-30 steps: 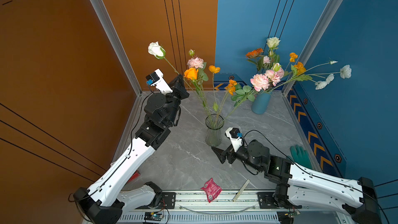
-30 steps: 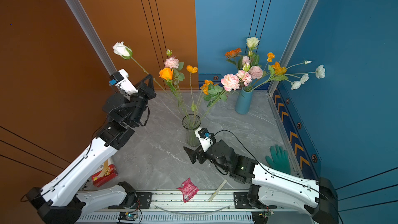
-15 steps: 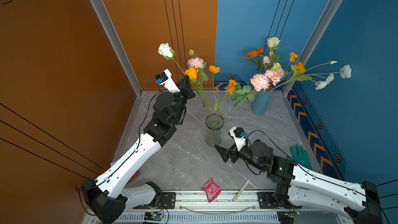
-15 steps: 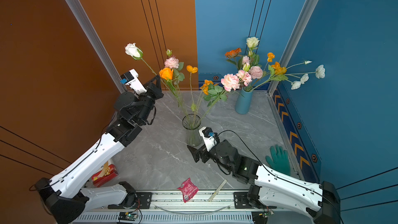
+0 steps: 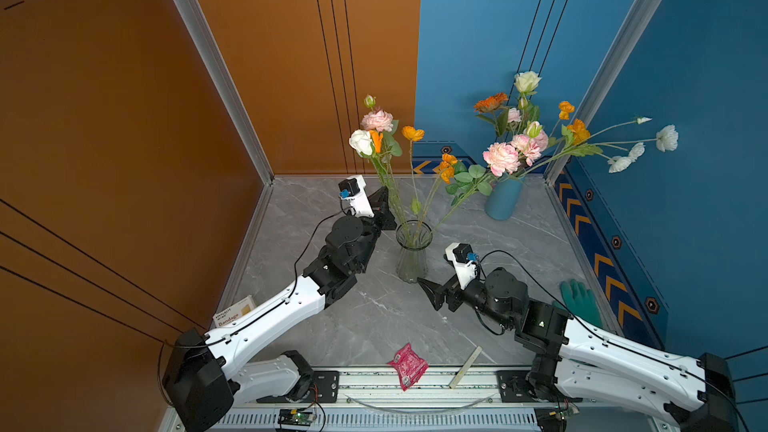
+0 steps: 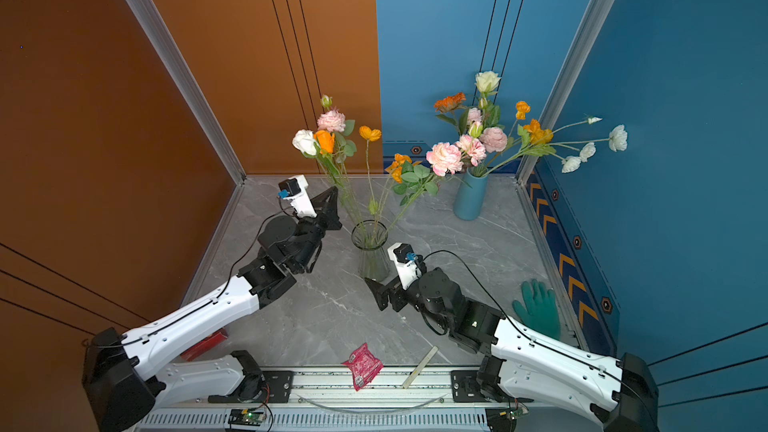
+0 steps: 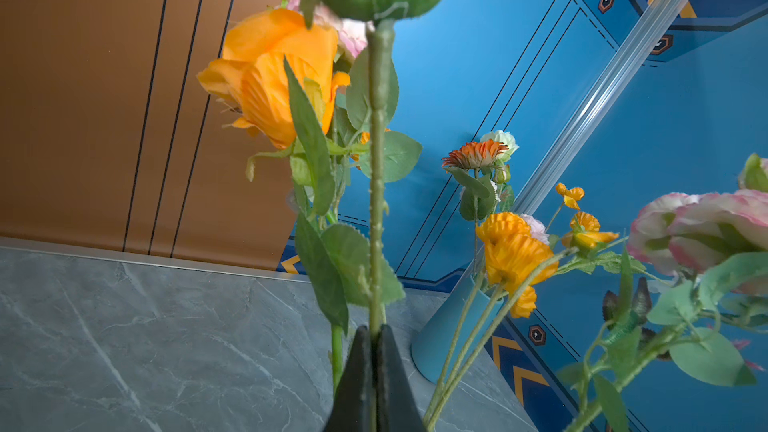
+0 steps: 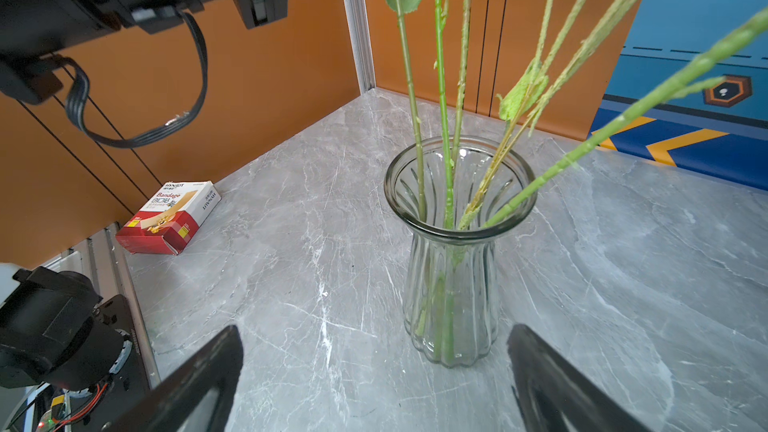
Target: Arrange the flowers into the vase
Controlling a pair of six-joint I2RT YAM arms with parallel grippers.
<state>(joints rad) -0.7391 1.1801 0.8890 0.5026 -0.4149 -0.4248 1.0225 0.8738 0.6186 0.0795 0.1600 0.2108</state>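
Note:
My left gripper will next move down toward the vase opening (image 5: 413,233) and open to let go of the thorny green stem, whose lower end already stands inside the vase.
A clear ribbed glass vase (image 5: 412,251) (image 6: 370,251) (image 8: 457,251) stands mid-table with several flowers (image 5: 376,120) in it: pink, orange and yellow blooms. My left gripper (image 5: 384,197) (image 6: 332,195) (image 7: 373,332) is shut on the thorny green stem (image 7: 377,160) of a white rose (image 5: 360,142) (image 6: 304,142), just above and left of the vase rim. That stem leans in among the others and seems to reach the vase mouth. My right gripper (image 5: 428,295) (image 6: 374,295) (image 8: 374,334) is open and empty, held up in front of the vase.
A blue vase (image 5: 503,201) (image 6: 469,199) full of flowers stands at the back right. A bandage box (image 5: 235,313) (image 8: 170,218) lies by the left wall. A red packet (image 5: 408,365) and a white stick (image 5: 465,367) lie at the front edge. A green glove (image 5: 579,303) lies at the right.
My left arm has carried the white rose rightwards and down, from beside the orange wall into the bunch over the glass vase. The right gripper has shifted slightly and stays open.

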